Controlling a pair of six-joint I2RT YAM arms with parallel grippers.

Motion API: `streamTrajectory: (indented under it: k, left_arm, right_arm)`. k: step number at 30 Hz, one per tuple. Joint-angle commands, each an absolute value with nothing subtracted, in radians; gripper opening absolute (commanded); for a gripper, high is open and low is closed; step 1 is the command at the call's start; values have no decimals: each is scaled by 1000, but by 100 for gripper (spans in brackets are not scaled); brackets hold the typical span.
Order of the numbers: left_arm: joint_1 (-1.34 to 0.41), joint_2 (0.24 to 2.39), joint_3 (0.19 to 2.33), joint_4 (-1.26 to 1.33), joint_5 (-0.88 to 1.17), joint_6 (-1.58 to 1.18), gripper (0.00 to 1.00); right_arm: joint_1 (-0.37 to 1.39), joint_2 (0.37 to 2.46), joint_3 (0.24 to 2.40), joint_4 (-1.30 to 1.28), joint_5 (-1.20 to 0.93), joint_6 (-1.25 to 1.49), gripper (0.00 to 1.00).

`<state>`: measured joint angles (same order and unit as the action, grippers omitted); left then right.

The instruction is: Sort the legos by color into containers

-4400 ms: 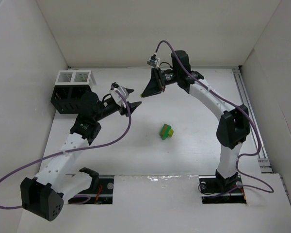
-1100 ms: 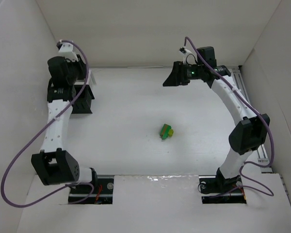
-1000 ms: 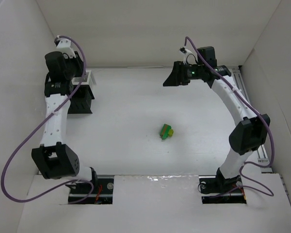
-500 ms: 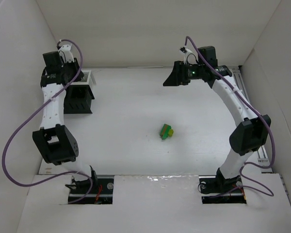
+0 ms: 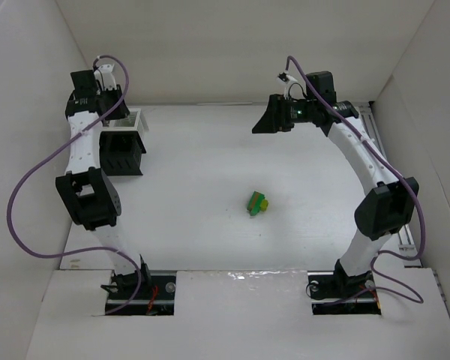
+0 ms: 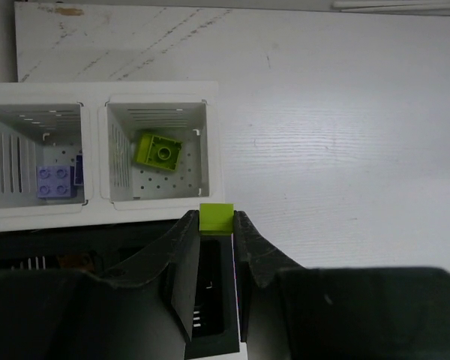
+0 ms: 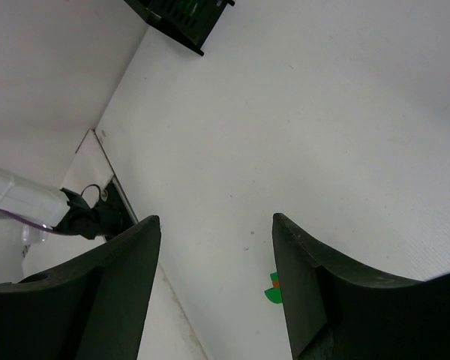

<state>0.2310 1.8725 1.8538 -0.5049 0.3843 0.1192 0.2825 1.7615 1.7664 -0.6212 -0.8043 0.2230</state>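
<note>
The small lego has the same color as the yellow-green brick. It next needs to go outward in my left gripper, past the near white rim of the containers and slightly down over that brick's section, and be released there.
In the left wrist view my left gripper [image 6: 216, 218] is shut on a small yellow-green lego [image 6: 216, 214], held above the near white rim of the containers [image 6: 165, 212]. One compartment holds a yellow-green brick [image 6: 158, 151]. The compartment to its left holds a lilac brick [image 6: 58, 181]. From above, the containers [image 5: 124, 154] stand at the far left under the raised left arm. A green and yellow-green cluster of legos [image 5: 256, 202] lies mid-table. My right gripper [image 5: 258, 127] hangs open and empty at the far side; its fingers partly hide a green and orange piece [image 7: 271, 292].
White walls close in the table on the left, back and right. The left arm's elbow [image 5: 88, 199] stands tall by the left wall. A rail [image 5: 390, 180] runs along the right edge. The arm bases sit in slots at the near edge.
The left arm has come down and swung back toward the left wall, bringing its wrist over the containers with the brick still held. The right arm has moved to the right and opened its gripper.
</note>
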Motion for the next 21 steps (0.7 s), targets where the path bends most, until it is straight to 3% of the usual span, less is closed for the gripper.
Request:
streamTrajectory:
  k: [1,12,14,16,21]
  left_arm:
    - [235,1897,1930,-525,353,132,7]
    - [235,2025,2026,-535,266,150,12]
    - [235,2039,2057,-535,265,150,17]
    - [235,2063,2072,-535,252,150,23]
    - [235,2086,2097,-535,252,150,65]
  right_arm:
    - [287,1759,1786,-598,-824,207,66]
    - [287,1789,1804,-607,-805,198,66]
    - [287,1798,1804,-607,-805,198,66]
    - [287,1798,1813,-607,-805,198,66]
    - [287,1807,1822,-607,-796,189,66]
